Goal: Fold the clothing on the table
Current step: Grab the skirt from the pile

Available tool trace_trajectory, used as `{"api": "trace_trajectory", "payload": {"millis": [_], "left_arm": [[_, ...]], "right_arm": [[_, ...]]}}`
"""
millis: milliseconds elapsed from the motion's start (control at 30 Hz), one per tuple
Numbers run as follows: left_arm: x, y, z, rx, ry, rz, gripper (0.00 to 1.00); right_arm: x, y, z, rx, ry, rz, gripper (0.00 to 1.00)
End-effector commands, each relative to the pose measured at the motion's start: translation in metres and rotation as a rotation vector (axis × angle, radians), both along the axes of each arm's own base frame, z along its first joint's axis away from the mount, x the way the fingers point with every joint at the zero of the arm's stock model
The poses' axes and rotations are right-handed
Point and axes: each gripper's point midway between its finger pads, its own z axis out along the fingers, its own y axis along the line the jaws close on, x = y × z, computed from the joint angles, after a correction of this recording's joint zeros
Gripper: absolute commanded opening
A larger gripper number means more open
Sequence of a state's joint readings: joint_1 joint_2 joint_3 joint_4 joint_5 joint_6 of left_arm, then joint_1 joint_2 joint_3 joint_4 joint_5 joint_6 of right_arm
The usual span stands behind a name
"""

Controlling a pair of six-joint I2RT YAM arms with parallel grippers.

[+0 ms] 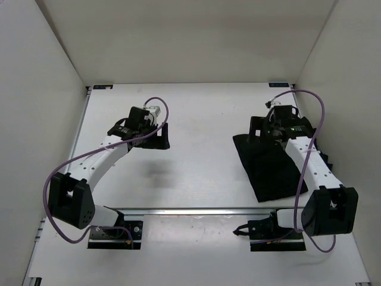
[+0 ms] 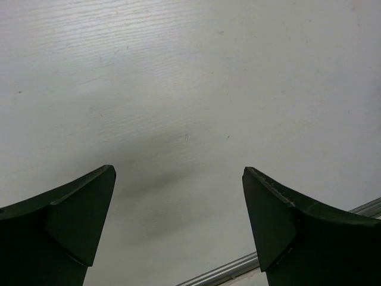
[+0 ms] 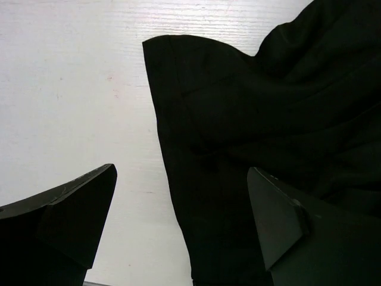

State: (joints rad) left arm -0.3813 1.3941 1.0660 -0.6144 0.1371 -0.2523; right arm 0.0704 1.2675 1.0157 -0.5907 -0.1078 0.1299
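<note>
The skirt's far corner [image 1: 239,140] [image 3: 166,62] beside the bare table is still beyond my right gripper's open fingers, so the gripper will move outward and down onto it next.
The clothing [image 1: 269,170] is a black skirt lying flat on the right half of the white table [image 1: 202,113]. In the right wrist view its fabric [image 3: 256,113] fills the right side, with a straight edge running down the middle. My right gripper [image 1: 268,131] hovers over the skirt's far end. It [image 3: 181,179] is open, one finger over bare table and the other over the fabric, holding nothing. My left gripper [image 1: 158,136] is over bare table on the left, well away from the skirt. It [image 2: 178,176] is open and empty.
A thin metal rail [image 1: 202,210] crosses the table in front of both arm bases and shows at the bottom of the left wrist view [image 2: 238,268]. White walls [image 1: 41,77] enclose the table on the left, back and right.
</note>
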Motion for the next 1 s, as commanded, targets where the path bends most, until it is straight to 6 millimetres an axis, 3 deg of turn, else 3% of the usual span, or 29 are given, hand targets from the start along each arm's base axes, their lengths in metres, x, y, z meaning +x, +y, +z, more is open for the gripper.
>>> {"api": "trace_trajectory", "payload": {"millis": [0,167,267,300,467,700,867,967], "left_arm": [[0.009,0.007,0.033,-0.040,-0.133,0.061,0.99],[0.003,0.002,0.057,-0.088,-0.210,0.045,0.99],[-0.003,0.000,0.064,-0.056,-0.243,0.048,0.98],[-0.007,-0.002,0.069,-0.066,-0.252,0.047,0.99],[-0.023,0.009,0.057,-0.091,-0.245,0.067,0.99],[-0.034,0.024,0.055,-0.077,-0.236,0.079,0.98],[-0.036,0.020,0.059,-0.103,-0.236,0.075,0.99],[-0.036,0.016,0.060,-0.112,-0.238,0.068,0.99]], "right_arm": [[0.028,-0.001,0.010,-0.054,-0.042,0.021,0.89],[0.047,0.012,-0.002,-0.076,0.008,0.079,0.89],[0.051,0.023,-0.037,-0.168,0.107,0.138,0.91],[0.058,0.027,-0.034,-0.203,0.101,0.145,0.91],[0.073,0.038,-0.069,-0.317,0.199,0.200,0.95],[0.083,0.030,-0.085,-0.289,0.207,0.177,0.94],[0.085,0.020,-0.111,-0.252,0.244,0.173,0.83],[0.088,0.014,-0.115,-0.222,0.265,0.161,0.75]]}}
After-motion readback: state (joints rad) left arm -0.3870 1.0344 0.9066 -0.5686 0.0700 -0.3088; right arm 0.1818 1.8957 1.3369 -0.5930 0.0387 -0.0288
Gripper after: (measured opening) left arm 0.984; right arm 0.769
